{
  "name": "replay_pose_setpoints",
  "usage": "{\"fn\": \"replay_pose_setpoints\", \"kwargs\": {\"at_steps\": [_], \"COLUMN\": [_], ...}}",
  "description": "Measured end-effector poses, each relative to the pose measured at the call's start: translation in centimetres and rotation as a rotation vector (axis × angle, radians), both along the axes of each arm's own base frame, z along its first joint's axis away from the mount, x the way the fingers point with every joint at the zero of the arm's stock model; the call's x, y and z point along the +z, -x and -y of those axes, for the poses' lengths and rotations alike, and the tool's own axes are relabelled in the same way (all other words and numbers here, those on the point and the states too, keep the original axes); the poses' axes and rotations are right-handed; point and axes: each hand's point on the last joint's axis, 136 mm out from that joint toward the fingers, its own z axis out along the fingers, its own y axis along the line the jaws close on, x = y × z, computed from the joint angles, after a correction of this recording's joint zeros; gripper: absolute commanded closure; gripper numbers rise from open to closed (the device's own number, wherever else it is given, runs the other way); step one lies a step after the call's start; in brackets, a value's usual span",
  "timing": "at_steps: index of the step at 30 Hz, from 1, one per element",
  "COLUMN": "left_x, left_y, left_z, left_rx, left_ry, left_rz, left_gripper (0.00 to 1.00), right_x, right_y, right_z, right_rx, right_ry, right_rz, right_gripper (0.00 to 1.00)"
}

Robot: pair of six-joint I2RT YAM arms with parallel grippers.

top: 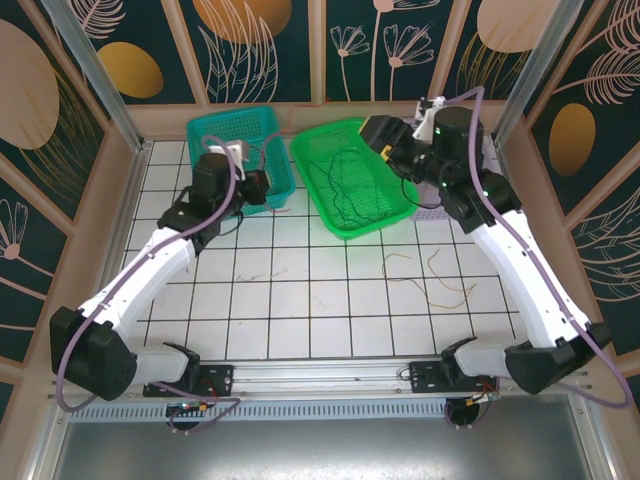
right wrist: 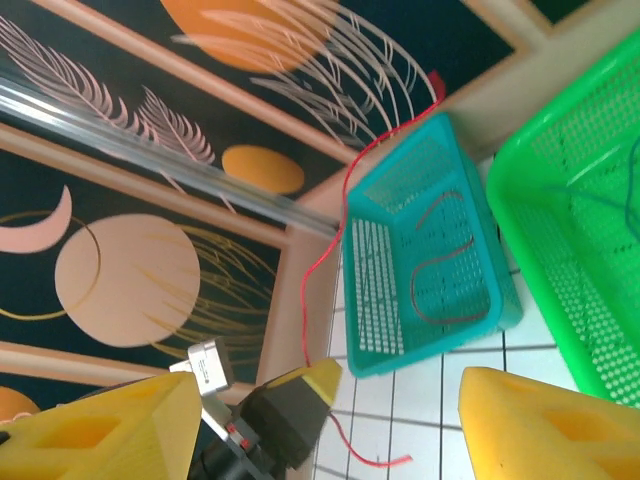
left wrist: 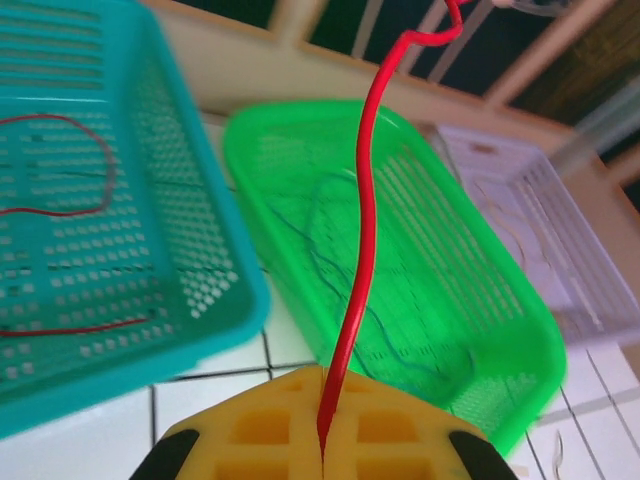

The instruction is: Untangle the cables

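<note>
The basket with another red cable is beside and below my left gripper, so it needs to swing over the teal basket [top: 240, 140] and down to release the red cable.
A red cable [left wrist: 362, 220] rises from between the yellow fingers of my left gripper [left wrist: 325, 375], which is shut on it. That gripper [top: 262, 186] hovers by the right side of the teal basket [top: 240, 140]. In the right wrist view the same red cable [right wrist: 345, 190] climbs past the teal basket [right wrist: 420, 260], and a short tail hangs below the left gripper's fingertips [right wrist: 318, 380]. One more red cable [left wrist: 60, 210] lies in the teal basket. Thin green and dark cables [top: 350, 190] lie in the green basket [top: 322, 200]. My right gripper [top: 378, 138] [right wrist: 330, 378] stands open and empty above the green basket's far right corner.
Tan cables [top: 440, 278] lie loose on the tiled table. A pale lilac basket [top: 432, 212] [left wrist: 560, 230] sits right of the green one, partly under the right arm. Frame posts and patterned walls close in the back and sides.
</note>
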Motion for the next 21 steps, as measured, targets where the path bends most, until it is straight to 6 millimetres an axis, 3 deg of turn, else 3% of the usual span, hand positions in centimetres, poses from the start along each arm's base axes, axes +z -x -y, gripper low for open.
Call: {"fn": "replay_pose_setpoints", "kwargs": {"at_steps": [4, 8, 16, 21], "left_x": [-0.4, -2.8, -10.2, -12.4], "left_y": [-3.1, -6.3, -9.8, -12.2], "left_z": [-4.9, -8.6, -10.5, -10.4], "left_rx": [0.150, 0.246, 0.248, 0.234], "left_ry": [0.021, 0.000, -0.034, -0.049], "left_rz": [-0.070, -0.165, -0.364, -0.408], "left_gripper": [1.00, 1.00, 1.00, 1.00], "right_x": [-0.8, -3.2, -4.9, -6.1], "right_y": [-0.1, -0.4, -0.4, -0.5], "right_z": [0.9, 0.9, 0.9, 1.1], "right_rx": [-0.030, -0.036, -0.039, -0.045], "right_ry": [0.010, 0.036, 0.050, 0.060], "right_rz": [-0.003, -0.052, -0.095, -0.123], "right_gripper": [0.31, 0.32, 0.33, 0.33]}}
